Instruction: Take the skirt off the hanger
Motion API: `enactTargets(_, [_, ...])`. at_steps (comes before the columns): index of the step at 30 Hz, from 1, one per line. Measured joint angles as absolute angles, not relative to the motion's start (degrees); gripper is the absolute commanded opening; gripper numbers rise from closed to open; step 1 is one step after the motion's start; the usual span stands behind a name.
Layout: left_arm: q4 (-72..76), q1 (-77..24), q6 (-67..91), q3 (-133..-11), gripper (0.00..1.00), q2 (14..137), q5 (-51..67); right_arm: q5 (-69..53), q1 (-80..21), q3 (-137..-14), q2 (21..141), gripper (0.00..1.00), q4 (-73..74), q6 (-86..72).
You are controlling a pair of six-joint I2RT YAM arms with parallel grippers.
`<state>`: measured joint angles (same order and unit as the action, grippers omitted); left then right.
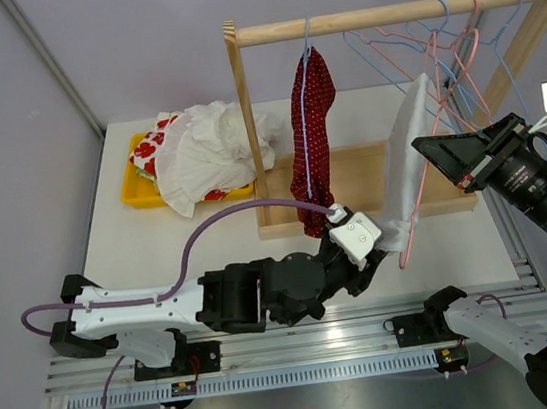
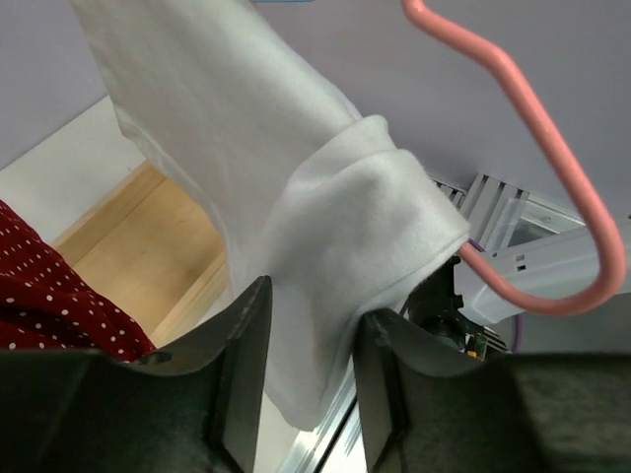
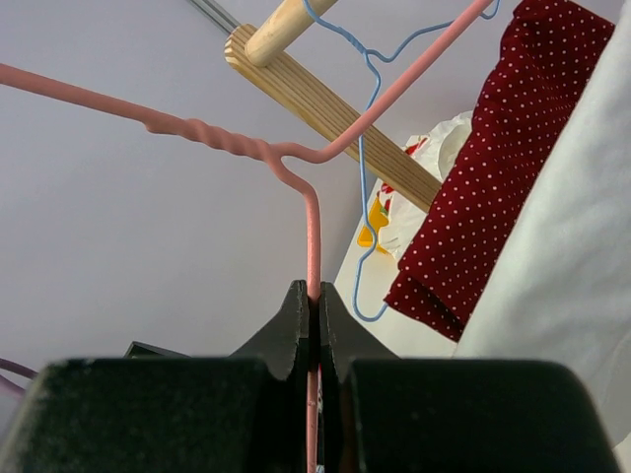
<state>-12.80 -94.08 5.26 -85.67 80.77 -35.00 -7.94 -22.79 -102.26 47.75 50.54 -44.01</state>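
Note:
My right gripper moves outward, to its left in the top view, to the bar's bare part (image 1: 367,18) next. It then hooks the pink hanger (image 1: 403,260) on and releases.
A white skirt (image 1: 409,161) hangs folded over a pink wire hanger (image 1: 403,260), off the rail and in front of the wooden rack. My right gripper (image 1: 425,144) is shut on the hanger's neck (image 3: 312,236); in the right wrist view the jaws (image 3: 315,296) meet on the wire, with the skirt (image 3: 572,266) at the right edge. My left gripper (image 1: 385,245) is at the skirt's lower end. In the left wrist view its jaws (image 2: 311,305) are open around the bunched cloth (image 2: 296,197), with the hanger's corner (image 2: 552,148) sticking out to the right.
The wooden rack (image 1: 380,16) carries a red polka-dot garment (image 1: 313,139) on a blue hanger and several empty wire hangers (image 1: 454,40) at the right. A yellow tray (image 1: 140,187) with piled clothes (image 1: 206,153) sits at the back left.

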Motion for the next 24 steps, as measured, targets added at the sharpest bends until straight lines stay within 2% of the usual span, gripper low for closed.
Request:
enactTargets(3, [-12.88, -94.24, 6.13, -84.44, 0.45, 79.09, -34.44, -7.92, -22.79, -102.61, 47.92, 0.0, 50.78, -43.99])
enactTargets(7, [-12.12, -94.43, 6.7, -82.83, 0.35, 77.25, -34.26, -7.79, -22.79, -102.78, 48.1, 0.0, 50.87, -44.01])
enactTargets(12, [-9.96, -94.43, 6.72, -80.86, 0.33, 76.9, -33.95, -7.53, -22.79, -102.76, 48.12, 0.0, 50.87, -44.05])
enactTargets(15, [-8.54, -94.45, 6.63, -79.7, 0.27, 76.93, -33.01, -7.55, -22.79, -102.63, 48.1, 0.0, 50.83, -44.29])
enactTargets(19, [-4.58, -94.45, 6.24, -78.13, 0.03, 76.95, -31.05, -7.6, -22.79, -101.78, 47.92, 0.0, 50.5, -44.86])
enactTargets(20, [-3.81, -94.45, 6.22, -77.95, 0.0, 77.01, -30.5, -7.64, -22.79, -101.41, 47.86, 0.0, 50.37, -45.01])
enactTargets(24, [-1.8, -94.45, 6.07, -77.76, 0.0, 77.95, -28.62, -7.73, -22.79, -100.92, 48.18, 0.0, 50.26, -44.99])
